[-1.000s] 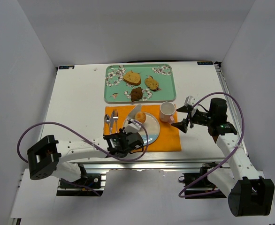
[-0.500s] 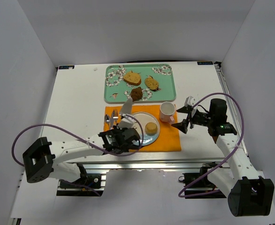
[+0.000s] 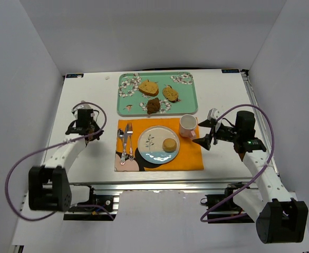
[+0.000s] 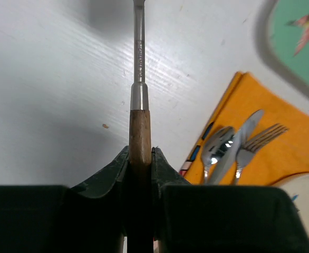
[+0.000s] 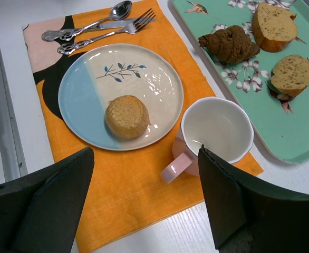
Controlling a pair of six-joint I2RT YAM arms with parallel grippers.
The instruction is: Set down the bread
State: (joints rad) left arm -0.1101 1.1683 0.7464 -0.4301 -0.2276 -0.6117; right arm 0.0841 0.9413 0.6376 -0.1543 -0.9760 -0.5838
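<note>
My left gripper moves down and slightly outward next and brings the utensil (image 4: 139, 124) onto the bare table beside the placemat, since the bread already lies on the plate.
The bread (image 3: 169, 144) (image 5: 126, 116), a small round golden bun, lies on the right half of the blue-and-cream plate (image 3: 150, 141) (image 5: 144, 74), with nothing touching it. My left gripper (image 3: 84, 126) (image 4: 141, 150) is far left of the placemat over bare table. It is shut on the wooden handle of a utensil (image 4: 139, 124), whose metal shaft runs out of the top of the left wrist view. My right gripper (image 3: 207, 129) (image 5: 144, 153) hovers open just right of the pink cup (image 3: 187, 125) (image 5: 216, 129), with nothing between its fingers.
The plate and cup stand on an orange placemat (image 3: 189, 155) (image 5: 138, 184), with a spoon, knife and fork (image 3: 125, 139) (image 5: 99, 26) at its left. Behind it a teal tray (image 3: 189, 100) (image 5: 302, 132) holds two tan slices and a dark brown chunk (image 3: 153, 105).
My left arm has pulled back from the plate to the far left of the table, taking the utensil along. The bread has stayed on the plate. The right arm has barely moved.
</note>
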